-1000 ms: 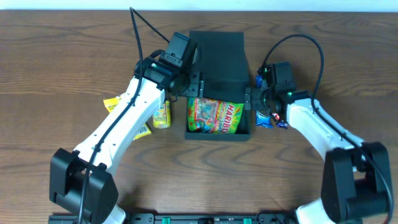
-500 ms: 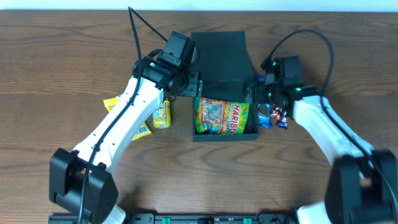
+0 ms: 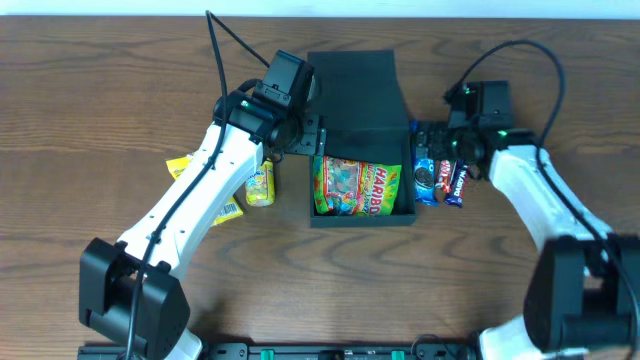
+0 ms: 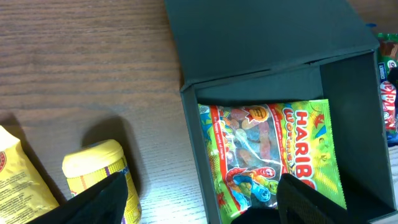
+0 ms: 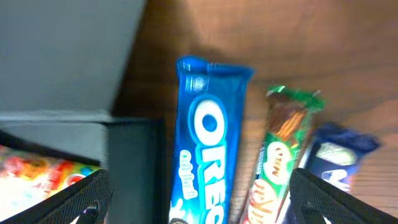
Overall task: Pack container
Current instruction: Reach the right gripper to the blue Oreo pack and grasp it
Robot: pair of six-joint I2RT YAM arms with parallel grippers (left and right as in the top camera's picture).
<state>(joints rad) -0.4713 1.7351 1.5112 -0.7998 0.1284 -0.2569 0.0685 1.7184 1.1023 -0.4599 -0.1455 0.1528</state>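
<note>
The Oreo pack is close beside the container's side. Next, my right gripper needs to go down past that side with its fingers on both sides of the Oreo pack's middle (image 3: 424, 170) (image 5: 205, 160).
The dark teal container (image 3: 362, 95) sits at the table's middle, its flap lid lying open toward the back. A green Haribo bag (image 3: 358, 188) lies inside it. My left gripper (image 3: 310, 140) is open and straddles the container's left wall (image 4: 196, 155), one finger outside and one over the Haribo bag (image 4: 273, 155). My right gripper (image 3: 432, 148) is open and empty, just right of the container. It hovers over a blue Oreo pack (image 5: 208, 143), with the container's right wall (image 5: 134, 162) near its left finger.
A green-brown bar (image 5: 280, 155) and a dark blue packet (image 5: 339, 155) lie beside the Oreo pack (image 3: 425, 180). A yellow can (image 3: 260, 185) lies left of the container, also in the left wrist view (image 4: 99, 168). Yellow packets (image 3: 180, 167) lie further left.
The container slid slightly right and toward the front. My right gripper drew away from the container's right wall, to the right, over the snack bars. The left arm barely moved.
</note>
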